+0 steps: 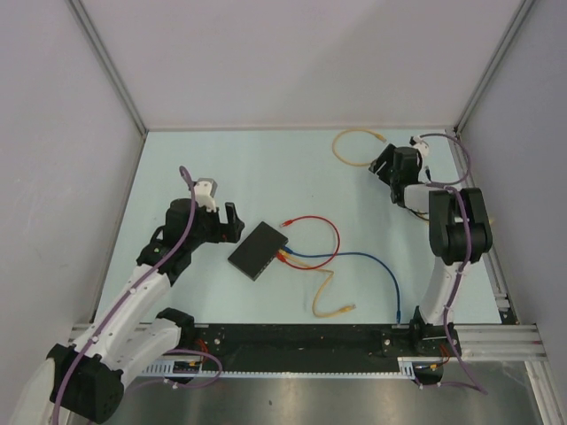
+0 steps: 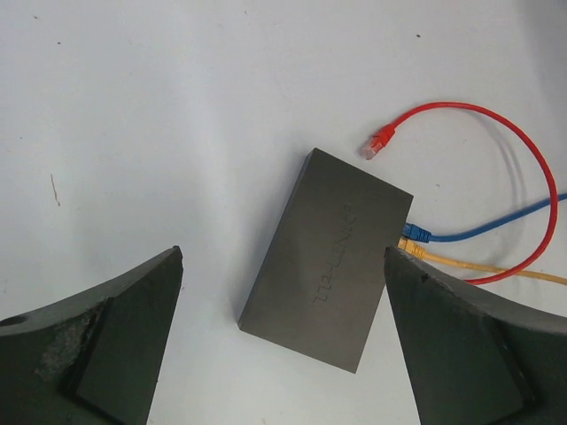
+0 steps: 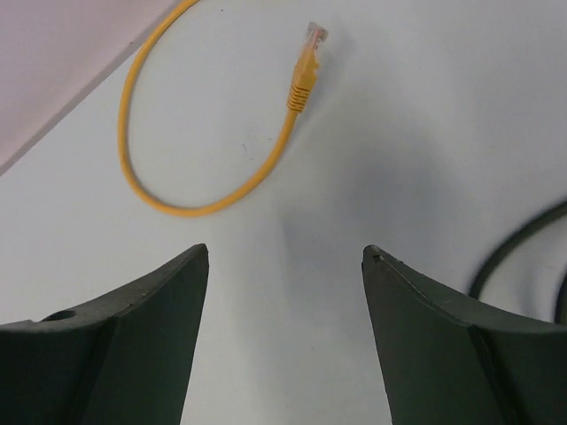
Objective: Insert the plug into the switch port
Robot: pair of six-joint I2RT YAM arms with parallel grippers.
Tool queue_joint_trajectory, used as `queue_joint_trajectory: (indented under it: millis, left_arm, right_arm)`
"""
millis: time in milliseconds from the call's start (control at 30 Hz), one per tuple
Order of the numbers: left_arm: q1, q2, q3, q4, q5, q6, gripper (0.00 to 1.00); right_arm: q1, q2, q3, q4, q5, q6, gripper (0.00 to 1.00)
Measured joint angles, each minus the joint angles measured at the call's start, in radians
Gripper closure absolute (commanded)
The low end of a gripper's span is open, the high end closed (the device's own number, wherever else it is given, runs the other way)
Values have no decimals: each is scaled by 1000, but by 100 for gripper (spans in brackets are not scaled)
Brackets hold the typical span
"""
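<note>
The robot's right gripper should next move its open fingers outward and down over the yellow boot of the free plug [image 3: 302, 88], which lies clear just ahead of those fingers.
The switch [image 1: 260, 250] is a flat black box lying at an angle in the middle of the table. A blue plug [image 2: 416, 234] and a yellow plug [image 2: 412, 251] sit in its ports. A loose red plug [image 2: 381, 140] lies on the table just past the switch's far corner. My left gripper [image 2: 283, 257] hovers open above the switch's [image 2: 328, 257] near end, holding nothing. At the far right, my right gripper [image 3: 285, 252] is open and empty. It points at a separate yellow cable whose free plug [image 3: 306, 75] lies a short way ahead of its fingertips.
The red cable [image 1: 330, 237] loops right of the switch. The blue cable [image 1: 390, 274] runs to the near rail. A tan cable [image 1: 326, 297] trails toward the front. The yellow loop [image 1: 347, 146] lies near the back wall. A dark cable [image 3: 514, 257] lies right of the right fingers.
</note>
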Motion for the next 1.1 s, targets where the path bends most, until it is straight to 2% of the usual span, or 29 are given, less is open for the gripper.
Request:
queue_joint_trajectory:
  millis: [200, 333, 600, 700, 733, 800, 833, 900, 1100]
  left_arm:
    - [0, 0, -8, 27, -21, 0, 1]
    - [0, 0, -14, 32, -34, 0, 1]
    - [0, 0, -21, 32, -70, 0, 3]
    - [0, 0, -21, 32, -72, 0, 4]
    - [0, 0, -21, 32, -72, 0, 3]
    - [0, -1, -21, 32, -73, 0, 4]
    - [0, -1, -21, 32, -73, 0, 4]
    - [0, -2, -21, 32, -75, 0, 4]
    - [0, -10, -21, 34, -75, 0, 4]
  right_arm:
    - [-2, 188, 29, 218, -45, 55, 26]
    - [-3, 274, 111, 284, -43, 108, 26]
    - [-11, 377, 265, 261, 24, 284, 30]
    - [-14, 408, 322, 225, 36, 333, 50]
    - [-16, 418, 337, 210, 38, 345, 67]
    - [-17, 435, 350, 200, 43, 365, 81]
    - [-18, 440, 352, 188, 41, 370, 92]
    - [-23, 445, 352, 182, 36, 383, 100]
    - [-32, 432, 352, 162, -36, 362, 100]
